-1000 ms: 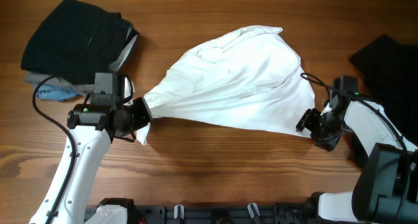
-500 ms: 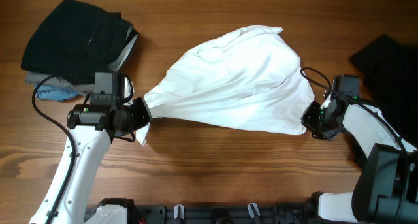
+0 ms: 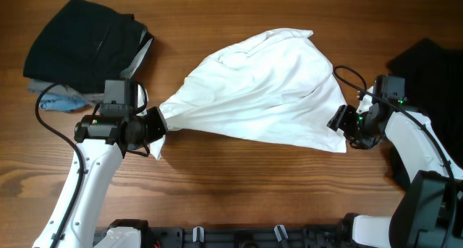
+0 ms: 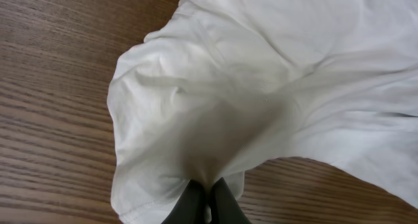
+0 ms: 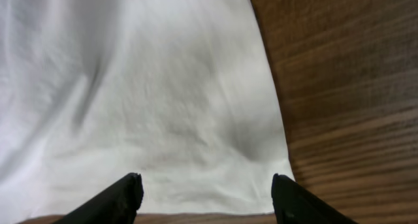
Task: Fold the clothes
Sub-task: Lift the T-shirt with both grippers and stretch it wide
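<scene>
My right gripper should move back and lower next, onto the near corner of the white T-shirt, since that corner is below and back from my right gripper.
A white T-shirt (image 3: pixel 260 89) lies bunched across the middle of the wooden table, drawn to a point at its left end. My left gripper (image 3: pixel 160 125) is shut on that left end; in the left wrist view the cloth (image 4: pixel 261 87) rises from the pinched fingertips (image 4: pixel 196 201). My right gripper (image 3: pixel 340 125) is open at the shirt's right edge. In the right wrist view its fingers (image 5: pixel 124 194) straddle the hem of the shirt (image 5: pixel 144 87), with nothing pinched. A loose black garment (image 3: pixel 427 67) lies at the right edge of the table.
A stack of folded dark clothes (image 3: pixel 87 42) over grey and blue pieces (image 3: pixel 61 100) sits at the back left. Bare wood (image 3: pixel 239 183) runs along the front of the table. The right arm's cable (image 3: pixel 347 78) loops over the shirt's right edge.
My right gripper has opened at the shirt's right corner and shifted slightly toward the back. The left gripper and the shirt have stayed put.
</scene>
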